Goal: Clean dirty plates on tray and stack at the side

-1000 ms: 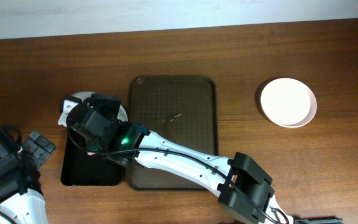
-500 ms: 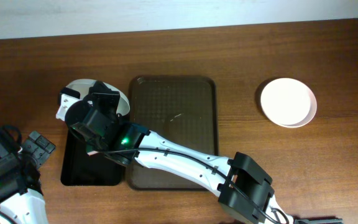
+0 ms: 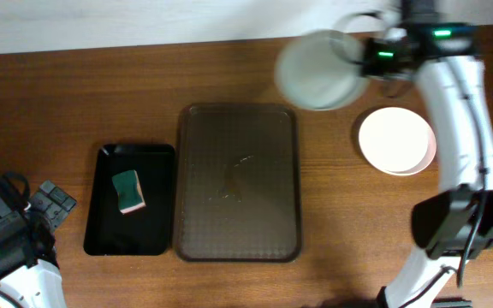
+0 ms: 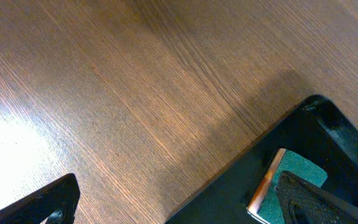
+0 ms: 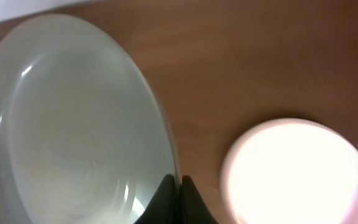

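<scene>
The stack of white plates sits below my right gripper and nearer my base, so I will move it back and down and release the speckless plate there.
My right gripper (image 3: 368, 58) is shut on the rim of a white plate (image 3: 315, 70) and holds it in the air over the table's far edge, left of the plate stack. In the right wrist view the jaws (image 5: 179, 183) pinch the plate's edge (image 5: 73, 118); no speck shows on it. The stack of white plates (image 3: 396, 139) sits on the table at the right and also shows in the right wrist view (image 5: 297, 174). The dark brown tray (image 3: 238, 184) holds no plates. My left gripper (image 3: 54, 198) is open and empty at the front left (image 4: 179, 211).
A smaller glossy black tray (image 3: 109, 239) lies left of the brown tray, with a green sponge (image 3: 127, 190) on it. The left wrist view shows that tray's corner (image 4: 229, 199) and the sponge (image 4: 291, 177) by my right finger.
My right arm has swung from over the black tray at the left to the far right, carrying the plate. The sponge now lies uncovered on the black tray. The left arm has not moved.
</scene>
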`<state>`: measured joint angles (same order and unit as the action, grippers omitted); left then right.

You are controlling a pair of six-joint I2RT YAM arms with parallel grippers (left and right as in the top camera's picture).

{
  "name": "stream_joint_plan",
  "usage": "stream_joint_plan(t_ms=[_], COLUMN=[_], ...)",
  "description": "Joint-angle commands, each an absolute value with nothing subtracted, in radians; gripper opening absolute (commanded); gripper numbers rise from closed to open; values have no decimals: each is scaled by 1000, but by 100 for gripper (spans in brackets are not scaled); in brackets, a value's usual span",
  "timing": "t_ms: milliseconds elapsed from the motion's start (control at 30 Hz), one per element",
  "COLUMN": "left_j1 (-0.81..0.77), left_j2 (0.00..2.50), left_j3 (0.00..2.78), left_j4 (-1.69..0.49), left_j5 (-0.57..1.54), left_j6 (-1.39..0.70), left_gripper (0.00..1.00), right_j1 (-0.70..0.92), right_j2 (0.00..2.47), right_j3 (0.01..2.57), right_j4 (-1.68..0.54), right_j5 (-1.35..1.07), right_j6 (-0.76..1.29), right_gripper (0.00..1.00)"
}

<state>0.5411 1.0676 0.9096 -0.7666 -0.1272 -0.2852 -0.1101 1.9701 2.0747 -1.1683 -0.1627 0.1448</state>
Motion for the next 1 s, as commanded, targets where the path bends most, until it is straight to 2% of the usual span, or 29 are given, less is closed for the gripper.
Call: stream_joint_plan(t_ms=[0,67,133,300,333,367,400,433,533,633,667,700,767,867,967], left_j1=[544,544,544,544,544,544,544,544,544,544,544,544,544,544,544], left_j2=[1061,1061,1061,1061,1061,1061,1061,1061,1061,1061,1061,1061,1061,1061,1061], left_j3=[921,921,921,921,921,921,921,921,921,921,921,921,921,921,921], left_j4=[-765,-765,-765,-765,-765,-765,-765,-765,-765,-765,-765,-765,-765,-765,-765], left_j5=[-136,-136,-136,-136,-136,-136,-136,-136,-136,-136,-136,-136,-136,-136,-136], left_j6=[-295,-295,-295,-295,-295,-295,-295,-295,-295,-295,-295,-295,-295,-295,-295], left_gripper=[100,100,100,100,100,100,100,100,100,100,100,100,100,100,100], right_j1=[-361,-516,-604,-582,-571,-559,-549,-534,-411,-154,-33,62,237,345,288], right_j2=[2022,2056,2058,2058,2058,2057,2048,2018,1853,1631,1553,1502,1430,1418,1378], right_j3=[2069,2026,1933,1658,1647,1650,1657,1657,1657,1657,1657,1657,1657,1657,1657], right_j4=[-1282,-1306,-1293,-1116,-1093,-1084,-1088,-1087,-1111,-1131,-1125,-1122,-1122,-1154,-1278], right_j5=[-273,-273,-258,-258,-258,-260,-291,-359,-466,-490,-469,-429,-336,-265,-138], right_j6=[178,173,167,136,136,136,128,78,-32,-52,-52,-52,-52,-52,8], right_gripper=[4,4,4,4,15,40,58,72,75,75,82,98,98,98,98])
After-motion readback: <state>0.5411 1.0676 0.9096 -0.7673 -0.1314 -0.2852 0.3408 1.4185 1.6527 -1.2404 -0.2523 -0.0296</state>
